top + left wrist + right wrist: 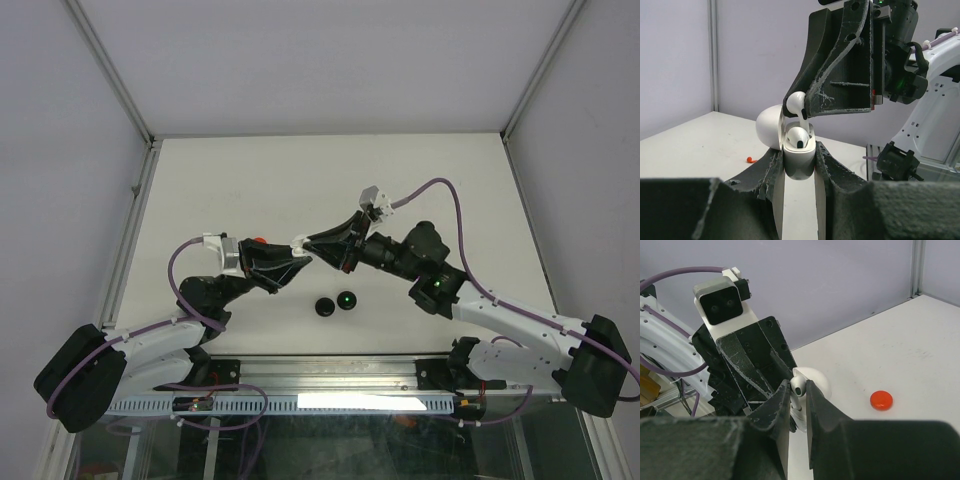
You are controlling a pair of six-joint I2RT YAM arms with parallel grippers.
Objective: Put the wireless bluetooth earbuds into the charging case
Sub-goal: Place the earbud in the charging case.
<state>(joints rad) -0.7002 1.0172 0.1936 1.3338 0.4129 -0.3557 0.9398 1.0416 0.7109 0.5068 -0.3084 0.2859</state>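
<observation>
The robot next needs to tilt its left gripper downward and lower the case onto the clear spot of bare tabletop below the gripper, beside the black discs, then let go of it.
My left gripper is shut on the white charging case and holds it upright above the table, with the lid open toward the left. One white earbud sits in the case. My right gripper is shut on a second white earbud. It holds this earbud just above the case's open top, stem pointing down at the empty slot. In the top view both grippers meet at mid-table, the left and the right.
A red round disc lies on the table beyond the case and also shows in the top view. This red disc lies left of the case. Two black round discs, one with a green light, lie nearer the arm bases.
</observation>
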